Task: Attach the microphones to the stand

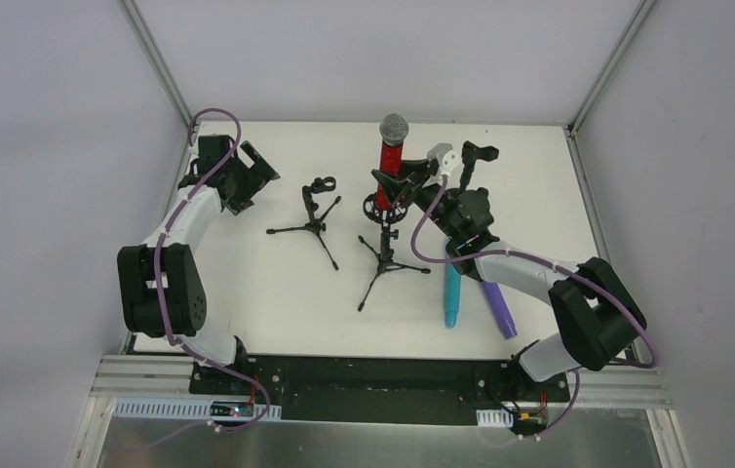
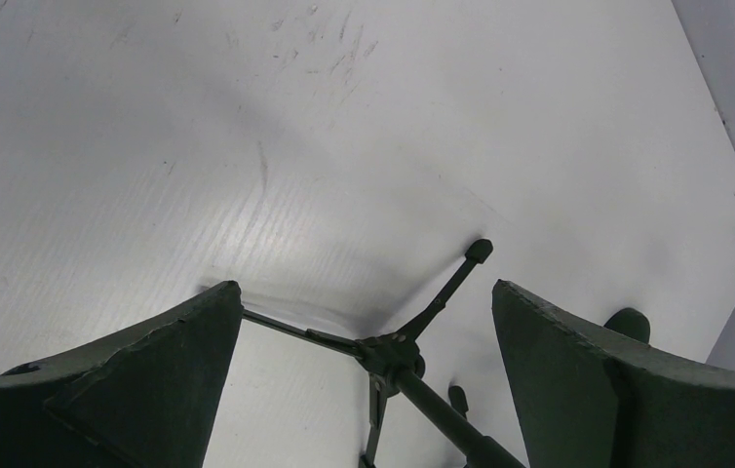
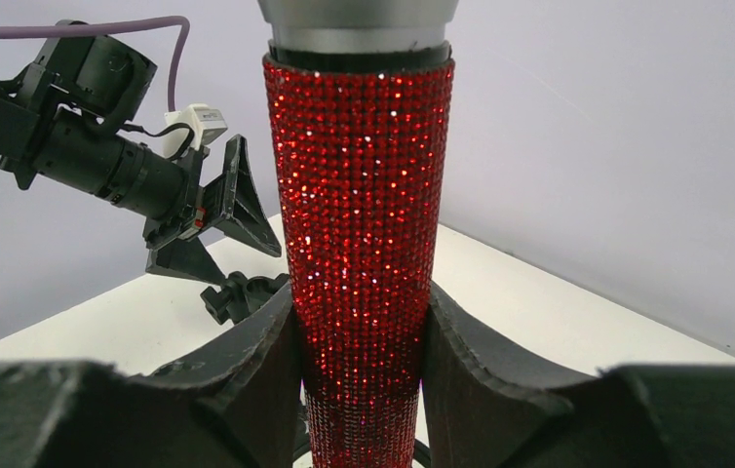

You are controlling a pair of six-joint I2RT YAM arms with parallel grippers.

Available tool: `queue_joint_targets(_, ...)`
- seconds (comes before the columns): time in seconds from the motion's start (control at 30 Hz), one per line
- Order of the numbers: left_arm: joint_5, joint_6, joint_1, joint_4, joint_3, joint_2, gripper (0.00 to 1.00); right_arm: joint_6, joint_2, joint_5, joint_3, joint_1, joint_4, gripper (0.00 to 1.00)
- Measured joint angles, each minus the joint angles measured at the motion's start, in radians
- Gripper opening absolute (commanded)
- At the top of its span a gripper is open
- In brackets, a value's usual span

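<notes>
I will next lower the red microphone into the round clip of the middle stand and let go of it with my right gripper, because the microphone's lower end is already lined up with that clip.
The red microphone [image 1: 390, 159] with a silver mesh head stands upright over the middle black tripod stand [image 1: 386, 255]. Its lower end is at that stand's clip. My right gripper [image 1: 401, 185] is shut on its red body [image 3: 359, 244], one finger on each side [image 3: 359, 312]. The cyan microphone [image 1: 452, 292] and the purple microphone [image 1: 498, 308] lie side by side on the table, partly under my right arm. My left gripper [image 1: 250, 175] is open and empty at the back left. The small stand's tripod base [image 2: 390, 353] shows between its fingers [image 2: 364, 302].
A second, shorter black stand [image 1: 317, 210] with an empty clip stands left of the middle one. A third black clip [image 1: 477, 154] sticks up behind my right wrist. White walls and a metal frame enclose the white table [image 1: 276, 292].
</notes>
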Motion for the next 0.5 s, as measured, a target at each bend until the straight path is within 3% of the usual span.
queue_joint_targets(0.5,0.003,0.0,0.0,0.0,0.0,0.003,1.0,-0.06,0.011,-0.019,-0.019,0.009,-0.056,0.0)
